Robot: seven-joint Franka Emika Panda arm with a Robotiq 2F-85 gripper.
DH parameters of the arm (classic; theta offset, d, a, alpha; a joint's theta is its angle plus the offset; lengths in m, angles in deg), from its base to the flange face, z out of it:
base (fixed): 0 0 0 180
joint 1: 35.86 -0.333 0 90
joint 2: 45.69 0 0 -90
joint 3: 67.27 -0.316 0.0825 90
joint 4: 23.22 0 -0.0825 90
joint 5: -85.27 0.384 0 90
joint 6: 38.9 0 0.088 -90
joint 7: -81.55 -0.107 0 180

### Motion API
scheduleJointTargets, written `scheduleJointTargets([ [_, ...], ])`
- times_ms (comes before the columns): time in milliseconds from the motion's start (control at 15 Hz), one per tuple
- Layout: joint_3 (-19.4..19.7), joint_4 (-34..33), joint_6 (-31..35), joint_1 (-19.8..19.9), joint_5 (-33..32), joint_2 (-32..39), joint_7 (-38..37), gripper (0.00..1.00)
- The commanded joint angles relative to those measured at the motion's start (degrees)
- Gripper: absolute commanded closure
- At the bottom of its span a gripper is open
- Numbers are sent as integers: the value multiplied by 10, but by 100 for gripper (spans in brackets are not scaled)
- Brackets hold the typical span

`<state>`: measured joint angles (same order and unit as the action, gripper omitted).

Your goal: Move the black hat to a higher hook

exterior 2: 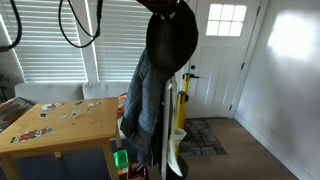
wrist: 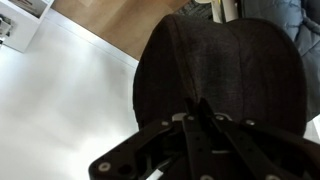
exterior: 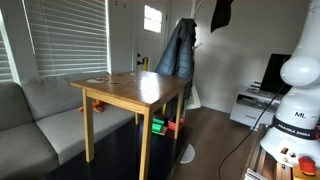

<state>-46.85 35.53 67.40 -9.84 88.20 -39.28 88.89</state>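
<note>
The gripper moves outward to the rack's upper part above the jacket next and releases the hat's fabric there, because the hat still hangs beside the jacket.
The black hat (exterior 2: 172,42) hangs high in the air, above the top of the long dark grey-blue jacket (exterior 2: 145,110) on the coat rack (exterior 2: 181,115). In an exterior view the hat (exterior: 221,14) is at the top edge, right of the jacket (exterior: 178,55). In the wrist view the hat (wrist: 225,65) fills most of the picture as a dark rounded dome. My gripper (wrist: 198,104) is shut, its fingertips pinching the hat's fabric. The rack's hooks show beside and above the jacket.
A wooden table (exterior: 130,88) stands next to the rack, with a grey sofa (exterior: 40,110) behind it. Small coloured items (exterior: 160,125) lie under the table. A white stand with a monitor (exterior: 262,95) is near the robot base (exterior: 297,100). A white door (exterior 2: 222,50) is behind the rack.
</note>
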Motion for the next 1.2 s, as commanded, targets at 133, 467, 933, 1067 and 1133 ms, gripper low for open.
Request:
scheduleJointTargets([
  [133, -5, -26, -2, -8, -11, 13, -8, 98],
  [467, -12, -108, -17, -33, -37, 60, -36, 98],
  [933, -27, -241, -44, -47, -83, 155, -86, 98],
  [1067, -31, -274, -38, -49, -93, 178, -90, 98],
  [1133, -33, -288, -42, -49, -96, 187, -88, 98],
])
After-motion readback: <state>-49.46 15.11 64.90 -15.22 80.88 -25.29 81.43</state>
